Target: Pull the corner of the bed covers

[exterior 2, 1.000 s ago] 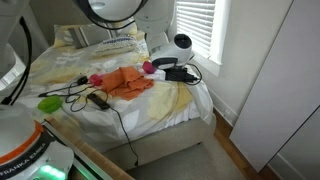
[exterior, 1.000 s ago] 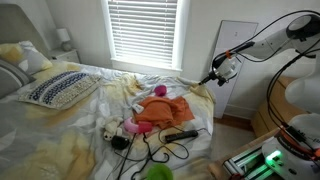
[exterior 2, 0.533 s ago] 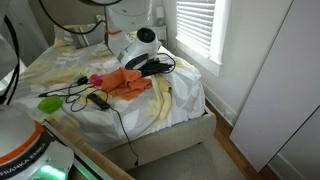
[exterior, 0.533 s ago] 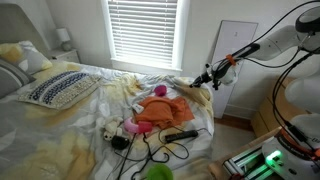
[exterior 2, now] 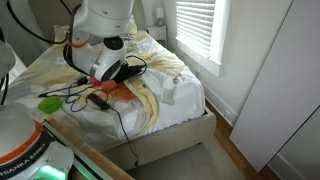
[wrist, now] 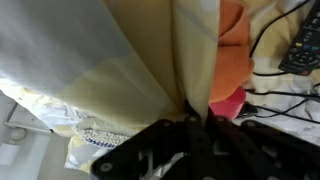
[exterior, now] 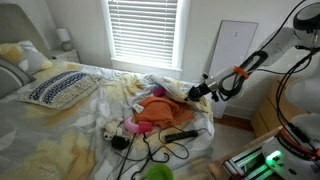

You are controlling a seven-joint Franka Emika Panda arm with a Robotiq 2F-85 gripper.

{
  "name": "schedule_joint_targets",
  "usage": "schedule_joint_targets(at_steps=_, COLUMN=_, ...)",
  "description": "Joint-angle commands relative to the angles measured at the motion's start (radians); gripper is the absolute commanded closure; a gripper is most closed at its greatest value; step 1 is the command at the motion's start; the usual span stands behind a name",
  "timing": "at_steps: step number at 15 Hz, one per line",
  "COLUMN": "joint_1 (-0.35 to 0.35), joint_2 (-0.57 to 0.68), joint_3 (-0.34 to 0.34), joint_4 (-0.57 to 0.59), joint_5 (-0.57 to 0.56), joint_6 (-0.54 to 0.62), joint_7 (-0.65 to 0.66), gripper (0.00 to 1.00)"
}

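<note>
The bed covers' fold only reaches the orange cloth point(exterior: 160, 112), so next my gripper will pull the covers' corner across that cloth toward the black cables by the pink toy and let it go.
The bed covers point(exterior: 118, 98) are white with pale yellow patches and spread over the bed; they also show in an exterior view point(exterior 2: 168, 88). My gripper point(exterior: 194, 94) is shut on the corner of the bed covers point(wrist: 190, 95) and holds it lifted and folded back over the bed near the orange cloth point(exterior: 160, 112). In the wrist view the fabric hangs in a taut fold that pinches into my gripper point(wrist: 196, 120). In an exterior view my wrist point(exterior 2: 108, 66) hides the pinch.
A navy-patterned pillow point(exterior: 60, 88) lies at the head. The orange cloth point(wrist: 232, 48), a pink toy point(wrist: 228, 103), black cables point(exterior: 165, 148) and a remote point(exterior: 180, 134) lie on the bed. A green object point(exterior 2: 50, 103) sits near the bed's edge. A window with blinds point(exterior: 142, 32) is behind.
My gripper has moved from the bed's outer corner inward over the bed, dragging the cover's corner with it, so the cover now folds back towards the orange cloth.
</note>
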Motion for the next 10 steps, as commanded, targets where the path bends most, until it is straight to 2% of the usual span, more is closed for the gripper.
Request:
schedule_joint_targets(at_steps=1, joint_1=0.026, joint_2=-0.022, joint_3=-0.039, joint_4=0.010, joint_5=-0.092, joint_6=0.009, joint_7=0.090, gripper=0.93)
schedule_joint_targets(at_steps=5, joint_1=0.026, joint_2=-0.029, joint_3=-0.040, joint_4=0.010, joint_5=-0.093, joint_6=0.009, joint_7=0.090, gripper=0.93)
schedule_joint_targets(at_steps=6, joint_1=0.028, joint_2=0.013, joint_3=-0.005, joint_4=0.020, joint_5=-0.126, joint_6=0.000, joint_7=0.078, gripper=0.98)
schedule_joint_targets(at_steps=7, joint_1=0.061, joint_2=0.012, joint_3=0.006, joint_4=0.030, joint_5=-0.149, joint_6=-0.015, joint_7=0.078, gripper=0.98)
schedule_joint_targets(at_steps=8, joint_1=0.130, joint_2=-0.002, joint_3=0.014, joint_4=0.037, joint_5=-0.160, joint_6=-0.010, joint_7=0.097, gripper=0.98)
schedule_joint_targets(at_steps=10, joint_1=0.224, joint_2=-0.029, joint_3=0.004, joint_4=0.049, joint_5=-0.187, joint_6=-0.001, joint_7=0.116, gripper=0.98)
